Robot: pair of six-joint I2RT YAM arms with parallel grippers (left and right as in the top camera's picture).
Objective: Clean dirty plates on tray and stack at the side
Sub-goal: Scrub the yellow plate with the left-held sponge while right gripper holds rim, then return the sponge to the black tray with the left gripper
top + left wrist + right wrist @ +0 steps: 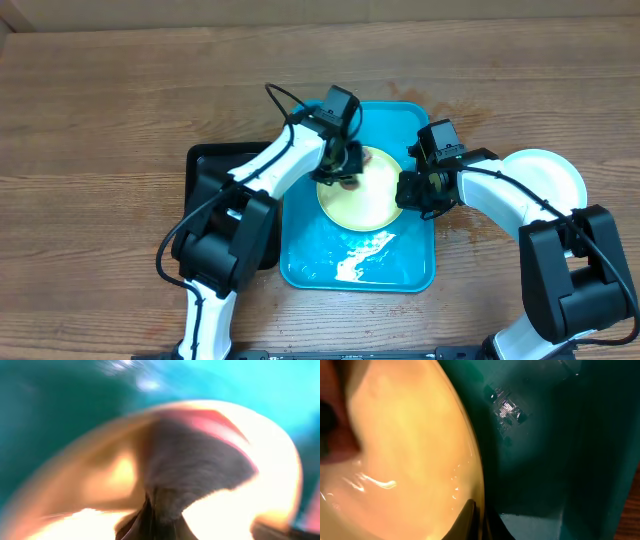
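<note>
I will next wipe on to the left edge of the plate, then lift the sponge with my left gripper and bring it across, to the left in the overhead view, to the black tray (222,163), clear of the plate. Then I will release the sponge from above the tray.
One pale yellow-green plate (368,203) lies tilted in the turquoise tray (400,270). My left gripper (340,172) is over the plate's left part, shut on a grey and pink sponge (195,460) that presses on the plate; the left wrist view is blurred. My right gripper (411,190) is shut on the plate's right rim (470,460), one finger on each side of the edge (479,522). A pale round plate (552,172) lies on the table to the right, partly under my right arm. Any smear on the yellow-green plate is hidden by the sponge.
A black rectangular tray (205,170) lies left of the turquoise tray, partly under my left arm. A white wet patch (362,255) shines on the turquoise tray's front floor. The wooden table (100,120) surrounds both trays.
</note>
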